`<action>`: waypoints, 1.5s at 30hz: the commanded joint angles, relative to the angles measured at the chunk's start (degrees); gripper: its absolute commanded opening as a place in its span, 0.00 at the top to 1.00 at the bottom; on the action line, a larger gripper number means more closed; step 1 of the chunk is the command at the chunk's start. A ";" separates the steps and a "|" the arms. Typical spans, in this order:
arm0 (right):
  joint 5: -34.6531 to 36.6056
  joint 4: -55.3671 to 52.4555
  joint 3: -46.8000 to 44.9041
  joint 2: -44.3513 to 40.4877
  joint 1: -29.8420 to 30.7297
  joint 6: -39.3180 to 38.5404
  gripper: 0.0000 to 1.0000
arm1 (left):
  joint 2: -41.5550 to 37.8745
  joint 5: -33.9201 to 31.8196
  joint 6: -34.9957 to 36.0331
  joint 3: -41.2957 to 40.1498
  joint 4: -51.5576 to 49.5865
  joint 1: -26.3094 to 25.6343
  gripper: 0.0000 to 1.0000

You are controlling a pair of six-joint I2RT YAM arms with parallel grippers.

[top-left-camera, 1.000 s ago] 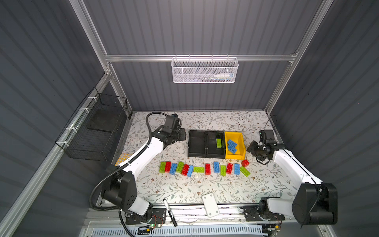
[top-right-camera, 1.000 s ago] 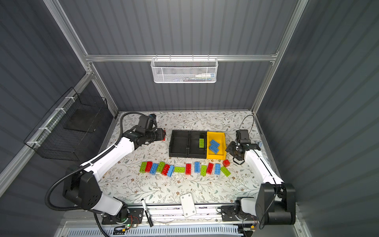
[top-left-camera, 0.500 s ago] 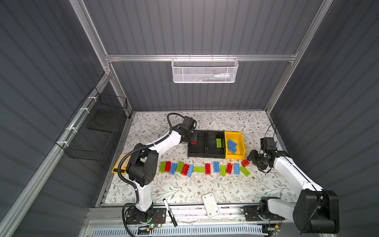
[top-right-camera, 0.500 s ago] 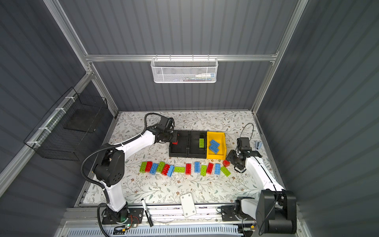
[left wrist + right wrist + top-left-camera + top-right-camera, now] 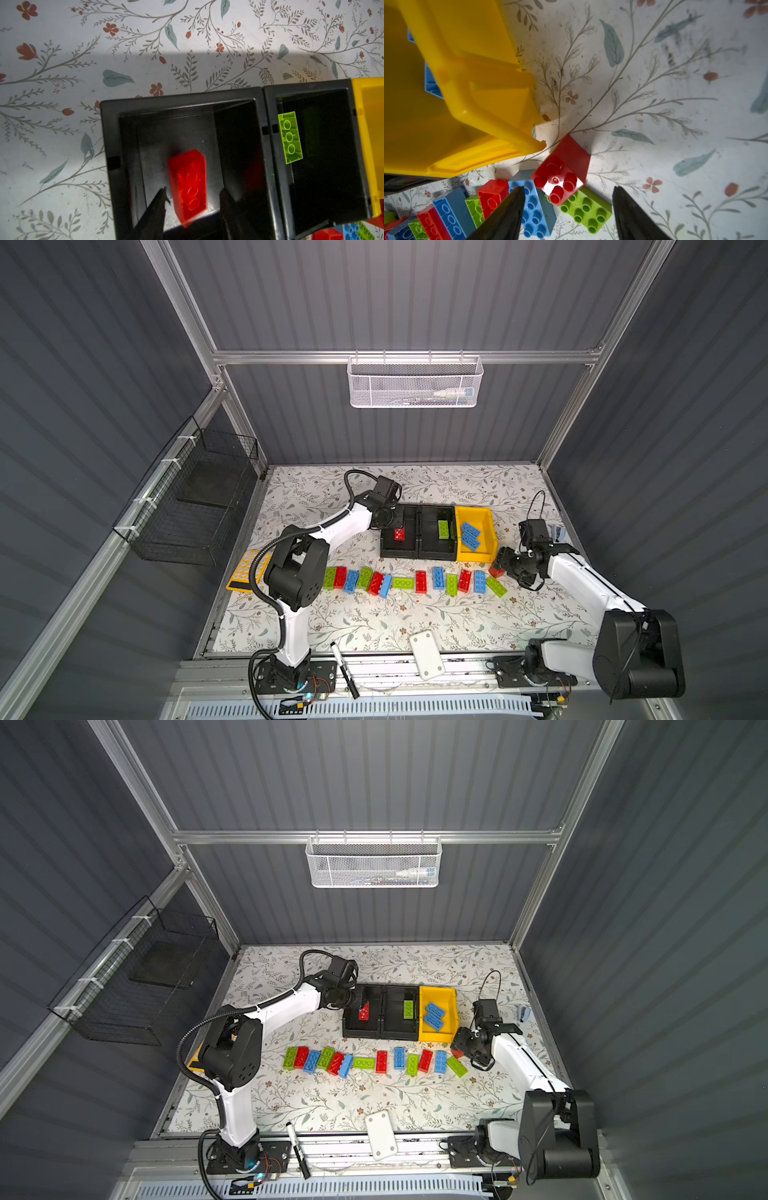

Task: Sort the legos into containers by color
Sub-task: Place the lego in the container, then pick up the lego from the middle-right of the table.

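Note:
The right gripper lowers its open fingers toward the yellow container next, as the leaning red lego lies below that way, then closes around its studded end (image 5: 496, 571) (image 5: 556, 183).
My left gripper (image 5: 193, 190) is open over the left black container (image 5: 392, 553). A blurred red lego (image 5: 188, 187) sits between its fingers with a gap on each side, inside that container (image 5: 176, 97). The middle black container (image 5: 436, 556) holds a green lego (image 5: 290, 137). Two blue legos (image 5: 470, 536) lie in the yellow container (image 5: 476, 558). My right gripper (image 5: 568, 188) is open just above a red lego (image 5: 564, 166) by the yellow container's front corner (image 5: 508, 133). This lego sits just behind a green lego (image 5: 587, 209) and a blue lego (image 5: 533, 207). Several more legos (image 5: 415, 581) form a row in front.
A yellow-orange tray (image 5: 245, 572) lies at the left, partly under the left arm. A white plate (image 5: 427, 653) and a marker (image 5: 344, 668) lie at the front edge. A black wire basket (image 5: 195, 506) hangs on the left wall and a white mesh basket (image 5: 415, 383) on the back wall.
My left arm swung right over the left black container and its jaws parted from the red lego. My right gripper moved forward and down to the red lego at the row's end, opening wider.

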 commanded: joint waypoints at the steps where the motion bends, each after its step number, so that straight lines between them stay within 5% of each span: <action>1: 0.30 0.38 -0.69 0.68 0.72 -0.85 0.31 | 0.45 0.95 -0.09 0.96 0.99 -0.19 0.53; 17: 4.90 -0.44 1.93 6.03 3.69 -1.62 0.36 | -5.91 -1.87 1.72 0.87 1.11 0.11 0.43; 32: 6.70 -0.21 4.63 9.80 4.35 0.12 0.42 | -19.07 -1.64 0.66 -10.74 2.92 10.65 0.39; 45: 6.00 0.02 4.01 8.81 4.44 -0.67 0.65 | -21.58 -2.39 0.05 -15.99 3.95 12.81 0.39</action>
